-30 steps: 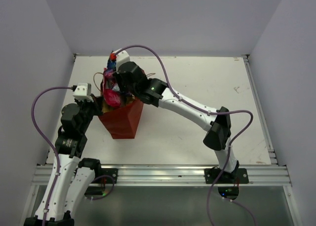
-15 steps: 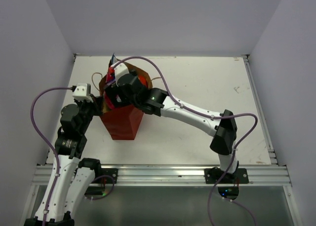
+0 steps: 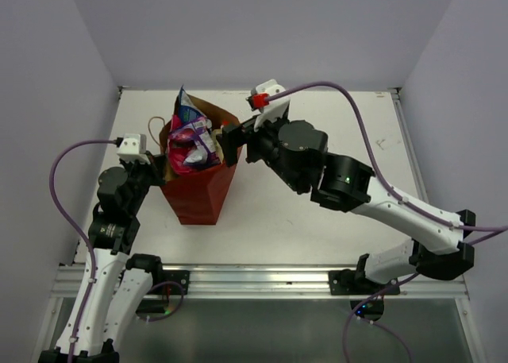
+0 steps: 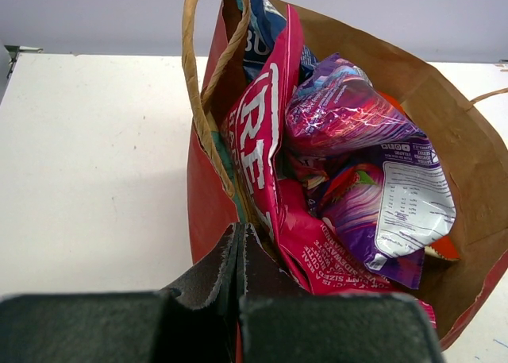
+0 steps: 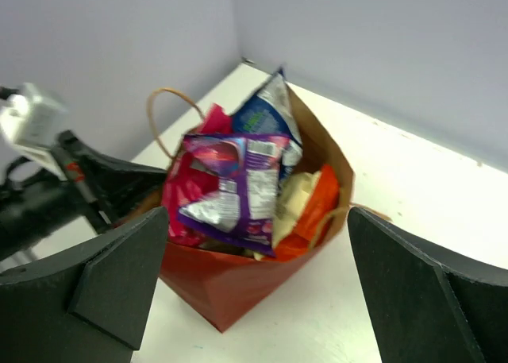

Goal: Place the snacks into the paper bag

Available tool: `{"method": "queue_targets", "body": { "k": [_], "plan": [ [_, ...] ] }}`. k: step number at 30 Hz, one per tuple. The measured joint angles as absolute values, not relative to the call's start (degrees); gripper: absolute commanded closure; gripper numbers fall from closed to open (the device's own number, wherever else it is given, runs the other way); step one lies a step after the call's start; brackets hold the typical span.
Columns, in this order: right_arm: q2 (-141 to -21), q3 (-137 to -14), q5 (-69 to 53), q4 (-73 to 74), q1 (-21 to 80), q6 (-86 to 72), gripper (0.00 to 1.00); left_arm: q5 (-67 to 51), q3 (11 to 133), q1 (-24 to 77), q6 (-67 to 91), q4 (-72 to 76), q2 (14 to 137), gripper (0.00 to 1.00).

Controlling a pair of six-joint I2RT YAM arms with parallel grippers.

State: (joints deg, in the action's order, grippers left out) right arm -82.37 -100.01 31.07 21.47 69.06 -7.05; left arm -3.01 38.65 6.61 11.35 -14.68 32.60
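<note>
Only the left side of the paper bag is held, so the right gripper will tilt down, lower and close across the rim of the bag's right side below it, beside the orange packet.
The red paper bag [image 3: 194, 200] stands upright at the table's left, its brown inside showing [image 4: 468, 148]. Several snacks stick out of its mouth: a purple-silver packet [image 5: 234, 180] on top, a pink one [image 4: 270, 140], a blue-white one [image 5: 266, 113], an orange one [image 5: 317, 204] and a tan one [image 5: 290, 200]. My left gripper [image 4: 240, 232] is shut on the bag's near-left rim. My right gripper [image 3: 230, 144] hangs open just right of the bag's mouth and above it [image 5: 258, 220], holding nothing.
A cord loop handle [image 4: 202, 85] rises beside the left gripper, and another handle [image 5: 337, 216] hangs on the bag's right side. White walls close in the table at the back and left. Bare tabletop [image 3: 333, 133] lies to the right of the bag.
My right gripper was shut on a packet over the bag, opened inside the mouth, then pulled back up and to the right. The purple-silver packet now lies on top. The left gripper stayed put.
</note>
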Motion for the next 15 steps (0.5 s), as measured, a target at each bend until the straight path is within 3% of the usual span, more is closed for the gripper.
{"method": "queue_targets", "body": {
  "k": [4, 15],
  "plan": [
    [-80.4, -94.2, 35.4, 21.9, 68.4, -10.3, 0.02, -3.0, 38.7, 6.8, 11.4, -14.7, 32.6, 1.00],
    [-91.2, -85.6, 36.6, 25.2, 62.8, -19.9, 0.14, -3.0, 38.7, 6.9, 11.4, -14.7, 32.3, 1.00]
  ]
}}
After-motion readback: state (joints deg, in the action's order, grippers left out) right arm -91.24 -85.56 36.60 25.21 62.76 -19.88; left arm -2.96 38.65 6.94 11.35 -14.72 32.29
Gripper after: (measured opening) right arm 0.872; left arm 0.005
